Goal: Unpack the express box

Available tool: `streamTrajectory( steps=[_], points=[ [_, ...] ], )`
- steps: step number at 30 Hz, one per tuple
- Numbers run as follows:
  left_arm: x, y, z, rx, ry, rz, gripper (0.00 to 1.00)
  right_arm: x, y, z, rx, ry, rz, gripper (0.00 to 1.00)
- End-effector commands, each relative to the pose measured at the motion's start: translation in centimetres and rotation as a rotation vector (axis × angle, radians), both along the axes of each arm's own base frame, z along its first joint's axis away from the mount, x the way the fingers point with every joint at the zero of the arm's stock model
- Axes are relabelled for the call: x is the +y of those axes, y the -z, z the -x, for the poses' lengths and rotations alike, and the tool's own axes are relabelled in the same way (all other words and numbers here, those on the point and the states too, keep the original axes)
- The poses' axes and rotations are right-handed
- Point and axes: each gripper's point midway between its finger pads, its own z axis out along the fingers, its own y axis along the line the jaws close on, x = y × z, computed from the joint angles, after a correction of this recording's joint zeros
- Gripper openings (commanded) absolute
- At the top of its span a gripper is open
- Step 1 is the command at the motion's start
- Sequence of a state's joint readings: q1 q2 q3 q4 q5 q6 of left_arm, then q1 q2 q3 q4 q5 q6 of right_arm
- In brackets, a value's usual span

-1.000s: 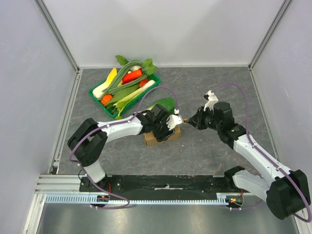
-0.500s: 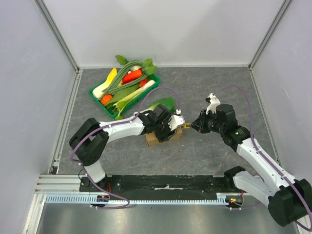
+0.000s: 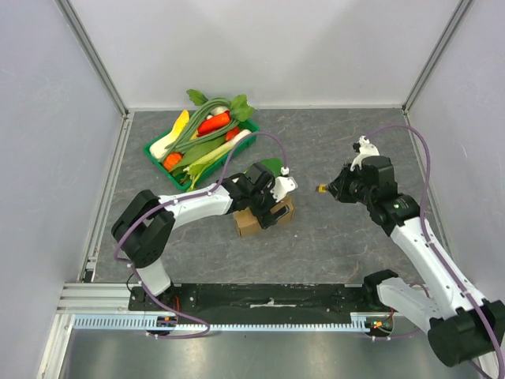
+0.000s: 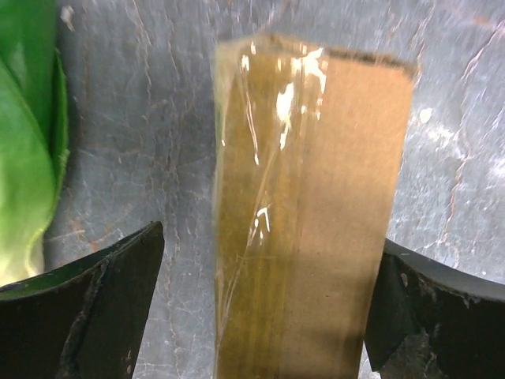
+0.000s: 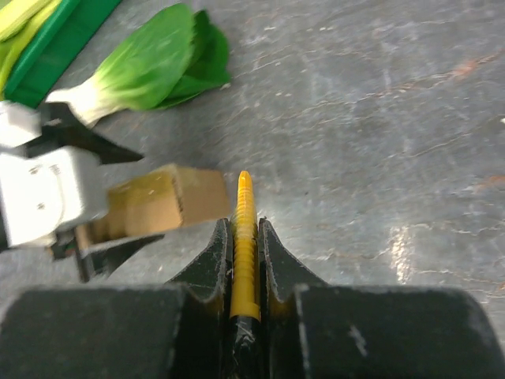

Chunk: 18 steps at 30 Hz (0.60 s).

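Observation:
The yellow ridged cutter (image 5: 245,237) goes down next onto the bare tabletop beside the box, where my right gripper releases it, since that patch of table lies clear.
The express box (image 4: 316,221) is a small brown carton with clear tape along its top, lying on the grey table. My left gripper (image 4: 264,316) straddles it from above, open, with a clear gap on the left side. The top view shows the box (image 3: 251,224) under that gripper (image 3: 272,204). My right gripper (image 5: 245,225) is shut on a yellow ridged cutter (image 5: 245,237), which points at the box (image 5: 162,201) from a short distance away. In the top view this gripper (image 3: 330,189) hovers to the right of the box.
A bok choy (image 3: 267,166) lies just behind the box, also green at the left wrist view's edge (image 4: 28,142). A green tray (image 3: 151,150) of vegetables stands at the back left. White walls and metal rails enclose the table.
My left jaws have opened wide off the box. My right gripper has drawn back to the right, away from the box, with the yellow cutter still in it.

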<state>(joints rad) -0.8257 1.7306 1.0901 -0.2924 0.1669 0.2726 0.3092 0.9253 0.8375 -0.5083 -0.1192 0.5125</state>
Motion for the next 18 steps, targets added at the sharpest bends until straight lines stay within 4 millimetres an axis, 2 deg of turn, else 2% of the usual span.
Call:
streamTrajectory(
  steps=[1,4,5,7,8,10,11,12,14,15,16,17,18],
  points=[
    [-3.7,-8.1,-2.3,-0.121,-0.008,0.213,1.00,-1.9,0.0,-4.0,-0.042,0.136,0.016,0.00],
    [-4.5,-11.5,-2.5,-0.159,0.006,0.284,1.00,-1.1,1.4,-6.2,-0.042,0.130,-0.029,0.03],
    [-4.5,-13.0,-2.4,-0.178,0.008,0.309,1.00,-0.8,1.8,-6.7,-0.037,0.122,-0.049,0.04],
    [-4.3,-14.4,-2.3,-0.204,0.006,0.332,1.00,0.2,3.0,-8.1,-0.030,0.101,-0.100,0.05],
    [-4.0,-16.1,-2.1,-0.229,0.004,0.362,1.00,0.4,3.3,-8.5,-0.030,0.101,-0.124,0.06],
    [-3.4,-17.5,-2.0,-0.255,-0.025,0.392,1.00,0.9,4.3,-9.6,-0.051,0.083,-0.178,0.08],
    [-3.0,-18.0,-1.9,-0.267,-0.043,0.402,1.00,1.3,4.7,-9.7,-0.039,0.080,-0.215,0.09],
    [-2.4,-19.4,-1.6,-0.284,-0.080,0.439,1.00,1.5,5.8,-10.3,-0.029,0.076,-0.232,0.10],
    [-1.0,-21.3,-2.6,-0.355,-0.179,0.473,1.00,1.7,7.2,-10.4,0.013,0.067,-0.282,0.10],
    [0.0,-22.5,-2.3,-0.374,-0.230,0.513,1.00,1.6,8.7,-10.5,0.040,0.075,-0.294,0.11],
    [1.2,-23.6,-3.2,-0.423,-0.317,0.536,1.00,1.1,9.4,-10.6,0.056,0.084,-0.302,0.13],
    [2.0,-24.5,-3.3,-0.441,-0.358,0.563,1.00,0.8,10.1,-10.7,0.075,0.092,-0.305,0.15],
    [2.4,-24.5,-3.1,-0.424,-0.402,0.588,1.00,0.3,11.4,-10.5,0.111,0.118,-0.292,0.22]
  ],
)
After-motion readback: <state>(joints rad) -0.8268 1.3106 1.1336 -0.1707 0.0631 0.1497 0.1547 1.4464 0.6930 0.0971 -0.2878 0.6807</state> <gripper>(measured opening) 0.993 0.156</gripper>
